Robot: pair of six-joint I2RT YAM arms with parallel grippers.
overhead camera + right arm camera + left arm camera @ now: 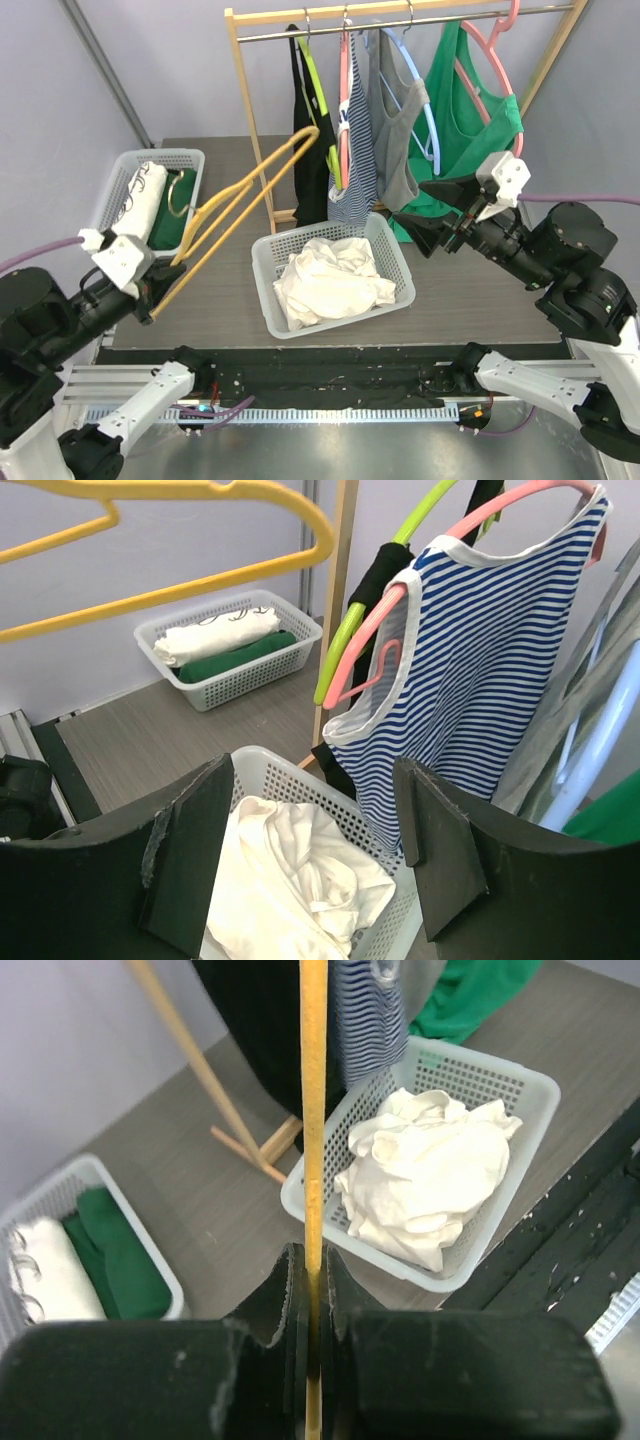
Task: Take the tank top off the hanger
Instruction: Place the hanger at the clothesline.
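The tank top is off the yellow hanger (250, 185), so the robot's left gripper should next move outward to the bar's bare end beside the black top and let go of the hanger there.
A bare yellow hanger (250, 185) slants up from my left gripper (160, 285), which is shut on its lower bar; the bar (313, 1110) runs straight between the jaws. The white tank top (335, 280) lies crumpled in the white basket (262, 270) at the table's middle, off the hanger. My right gripper (428, 212) hovers open just right of that basket with nothing between its fingers. In the right wrist view the tank top (290, 880) shows below the open right gripper (310, 850), and the yellow hanger (200, 580) crosses the top left.
A wooden clothes rack (400, 20) at the back carries black, blue-striped (355, 150), grey and green (470, 110) tops on coloured hangers. A second white basket (150, 195) at the left holds folded white and green garments.
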